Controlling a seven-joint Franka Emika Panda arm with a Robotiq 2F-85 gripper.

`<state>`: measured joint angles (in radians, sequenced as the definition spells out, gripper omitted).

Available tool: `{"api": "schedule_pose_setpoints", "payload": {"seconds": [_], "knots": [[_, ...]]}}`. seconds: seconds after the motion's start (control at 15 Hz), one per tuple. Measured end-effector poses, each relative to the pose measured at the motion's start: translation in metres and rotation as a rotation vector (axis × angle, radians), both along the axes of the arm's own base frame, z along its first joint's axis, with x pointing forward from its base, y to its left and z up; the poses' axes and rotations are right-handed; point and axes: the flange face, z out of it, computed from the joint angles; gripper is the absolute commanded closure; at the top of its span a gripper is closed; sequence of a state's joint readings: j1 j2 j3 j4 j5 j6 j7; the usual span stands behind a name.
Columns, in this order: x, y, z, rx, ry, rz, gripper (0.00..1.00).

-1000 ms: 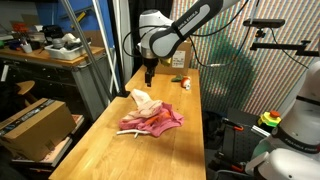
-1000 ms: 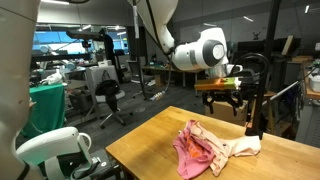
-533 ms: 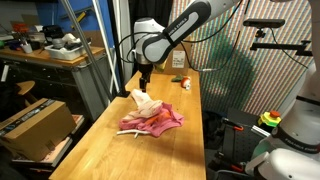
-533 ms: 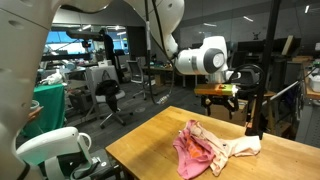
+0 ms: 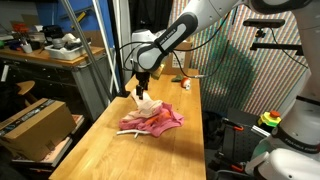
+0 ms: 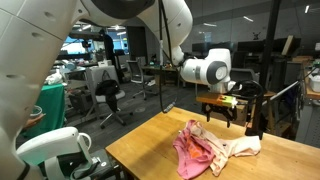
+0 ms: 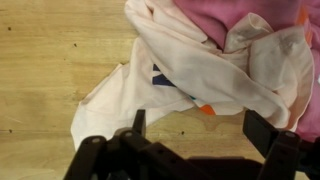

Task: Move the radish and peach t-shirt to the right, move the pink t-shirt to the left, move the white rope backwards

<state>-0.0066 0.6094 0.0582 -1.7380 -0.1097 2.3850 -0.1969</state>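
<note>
The robot should next lower its gripper toward the pink t-shirt (image 5: 156,122), put its fingers on both sides of the peach fold beside the orange patch, and close.
The peach t-shirt (image 5: 146,101) (image 6: 244,147) (image 7: 200,65) lies crumpled on the wooden table, overlapping the far end of the pink t-shirt (image 5: 156,122) (image 6: 200,150) (image 7: 245,12). My gripper (image 5: 141,89) (image 6: 222,110) (image 7: 198,128) hangs open just above the peach cloth's edge, with the cloth's edge and some bare wood between its fingers. The radish (image 5: 185,84) is a tiny red spot farther back on the table. A short white piece (image 5: 129,131) at the pink cloth's near edge looks like the white rope.
The wooden table (image 5: 120,155) (image 6: 150,150) is long and narrow, with drop-offs on both long sides. A dark post (image 6: 252,105) stands close behind the cloths. Cardboard boxes (image 5: 35,125) sit beside the table.
The gripper has come down and shifted toward the peach t-shirt, staying open. The cloths have not moved.
</note>
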Motion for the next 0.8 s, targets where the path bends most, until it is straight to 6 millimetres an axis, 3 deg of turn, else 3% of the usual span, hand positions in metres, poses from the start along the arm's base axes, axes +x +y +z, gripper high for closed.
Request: {"api": "schedule_pose_setpoints", "payload": {"seconds": [0.8], "knots": [[0.004, -0.020, -0.063, 0.088, 0.077, -0.066, 0.00]]}}
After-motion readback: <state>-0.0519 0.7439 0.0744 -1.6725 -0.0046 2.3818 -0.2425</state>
